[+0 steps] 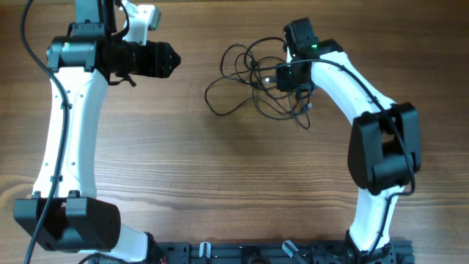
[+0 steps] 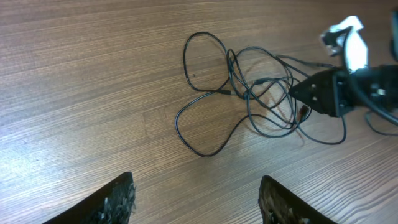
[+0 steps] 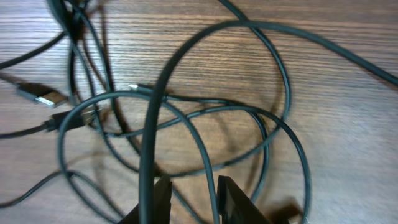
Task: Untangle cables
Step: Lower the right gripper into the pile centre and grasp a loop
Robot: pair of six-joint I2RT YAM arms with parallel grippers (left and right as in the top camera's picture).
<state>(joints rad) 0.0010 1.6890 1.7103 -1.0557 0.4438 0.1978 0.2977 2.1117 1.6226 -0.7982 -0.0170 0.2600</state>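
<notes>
My right gripper eases down toward the tabletop and closes on the doubled dark cable [image 3: 212,191] next, since one piece of the cable already runs between its open fingers.
The cables [image 1: 253,77] lie as a tangle of thin black loops on the wooden table, right of centre at the back. In the left wrist view the cables [image 2: 249,93] spread into several overlapping loops. My right gripper [image 1: 282,77] hangs low over the right side of the tangle. Its jaws stand a little apart, so the right gripper [image 3: 193,183] is open, with one strand [image 3: 208,168] running through the gap unclamped. Another strand [image 3: 152,124] crosses in front of its left finger. A small plug end [image 3: 40,96] lies at the left. My left gripper [image 1: 172,61] is open and holds nothing, well left of the tangle.
The table top is brown wood grain [image 1: 220,169]. The base rail of both arms [image 1: 256,253] runs along the front edge. The right arm's white links [image 1: 352,88] reach in from the right, and its thick black wire [image 1: 381,117] runs beside them.
</notes>
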